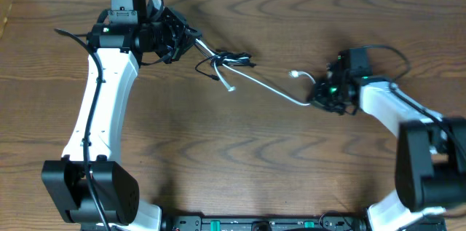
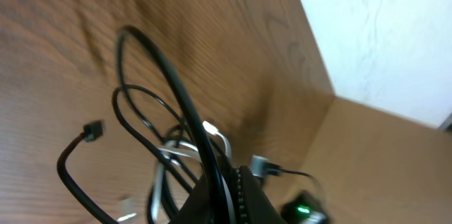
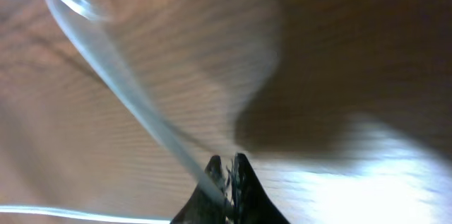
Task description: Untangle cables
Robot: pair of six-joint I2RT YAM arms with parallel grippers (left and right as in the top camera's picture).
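Observation:
I should next pull the white cable to the right in the overhead view with my right gripper and let it go, because it still runs into the black tangle.
A thin white cable [image 1: 266, 85] runs across the table from a tangle with the black cable [image 1: 231, 59] to my right gripper [image 1: 318, 97]. The right gripper is shut on the white cable [image 3: 127, 90], whose plug end [image 1: 295, 73] curls up beyond it. My left gripper [image 1: 191, 38] is shut on the black cable [image 2: 152, 54] near the tangle. In the left wrist view black loops and white strands [image 2: 161, 181] cross just ahead of the fingers [image 2: 229, 181], and a small black plug [image 2: 92, 130] hangs to the left.
The wooden table [image 1: 240, 158] carries only the cables and arms. Its back edge meets a white wall [image 2: 381, 26]. The thicker black robot wires run along both arms [image 1: 91, 114].

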